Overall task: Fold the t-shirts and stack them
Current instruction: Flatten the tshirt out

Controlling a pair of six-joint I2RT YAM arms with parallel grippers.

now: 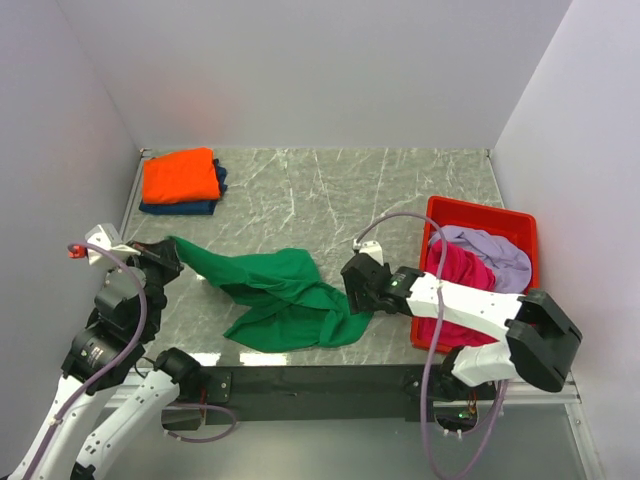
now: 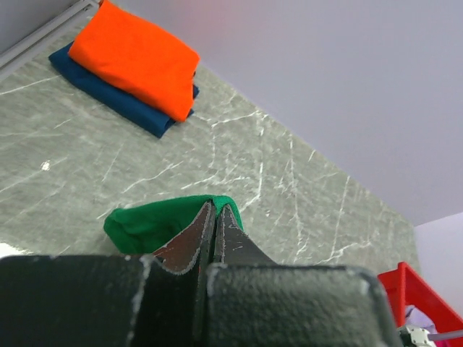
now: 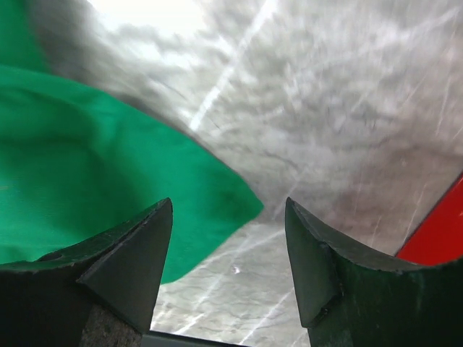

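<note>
My right gripper moves down onto the bright green t-shirt's pointed corner by the bin (image 3: 244,207) next and closes, since the corner shows below, between its open fingers.
The bright green t-shirt (image 1: 280,297) lies crumpled across the front of the table, stretched out to the left. My left gripper (image 1: 166,253) is shut on its left end; the pinched green cloth (image 2: 152,224) shows at the closed fingertips. My right gripper (image 1: 358,297) is open over the shirt's right corner (image 3: 94,166), holding nothing. The orange t-shirt (image 1: 180,176) lies folded on the folded navy blue t-shirt (image 1: 185,207) at the back left; both show in the left wrist view, orange (image 2: 134,54) on navy (image 2: 116,97). The magenta t-shirt (image 1: 458,277) and pale lilac t-shirt (image 1: 492,252) lie in the bin.
The red plastic bin (image 1: 480,213) stands at the right of the table, under my right arm; its corner shows in the right wrist view (image 3: 434,235). White walls close in the table on three sides.
</note>
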